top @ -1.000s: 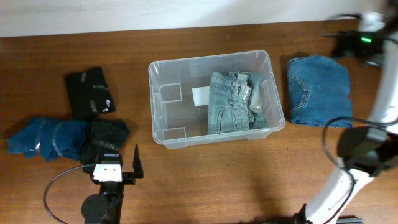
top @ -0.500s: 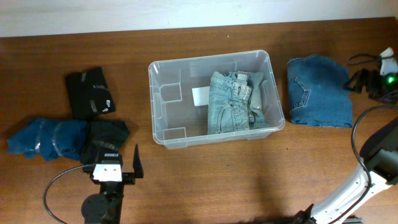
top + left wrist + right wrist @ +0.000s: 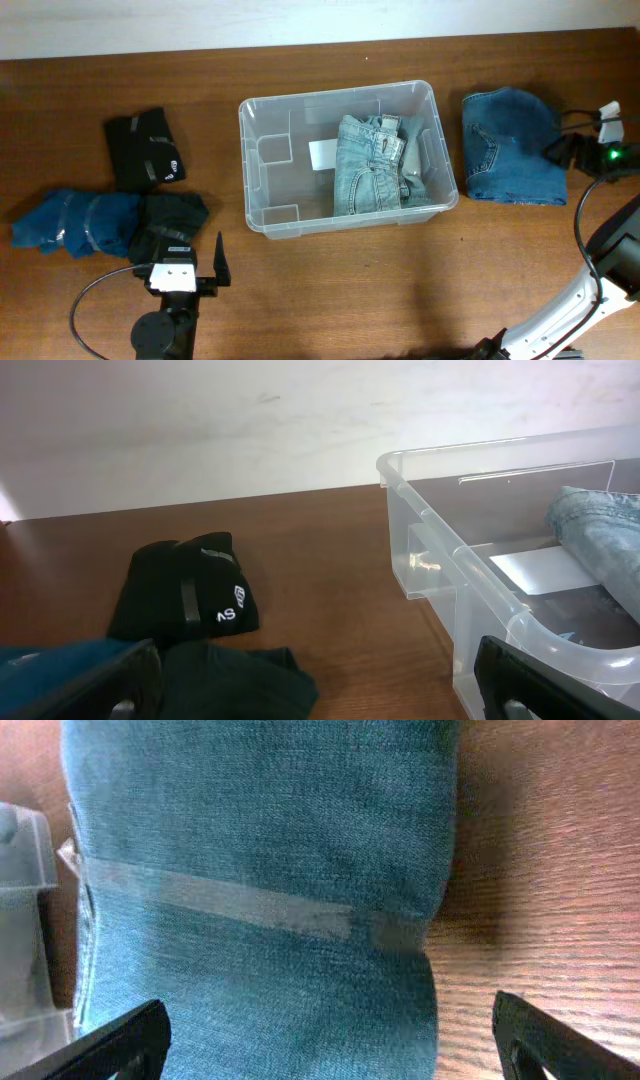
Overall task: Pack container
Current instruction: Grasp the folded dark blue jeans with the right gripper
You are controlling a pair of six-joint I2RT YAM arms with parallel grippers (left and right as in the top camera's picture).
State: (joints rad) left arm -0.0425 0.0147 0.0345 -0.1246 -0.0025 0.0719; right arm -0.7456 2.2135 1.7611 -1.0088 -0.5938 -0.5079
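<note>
My right gripper will next move down onto the folded darker blue jeans' edge away from the container, because its open fingers are already on both sides of that edge, one above the denim and one above bare wood.
The clear plastic container (image 3: pixel 262 190) stands mid-table with a white label (image 3: pixel 323 153) on its bottom and folded light-blue jeans (image 3: pixel 375 165) in its right half. It also shows in the left wrist view (image 3: pixel 450 560). Folded darker blue jeans (image 3: pixel 510 145) lie right of it and fill the right wrist view (image 3: pixel 260 870). My right gripper (image 3: pixel 562 150) is open at their right edge, one finger above the denim (image 3: pixel 330 1045) and one above bare wood. My left gripper (image 3: pixel 185 268) is open and empty near the front left, over dark clothes (image 3: pixel 315 690).
Left of the container lie a folded black garment (image 3: pixel 145 148), a blue garment (image 3: pixel 75 222) and a dark green-black garment (image 3: pixel 170 220). The black garment with a white logo also shows in the left wrist view (image 3: pixel 190 595). A white wall runs along the table's far edge.
My right arm has come down from the far right corner to the right edge of the folded dark jeans. The left arm and clothes have not moved.
</note>
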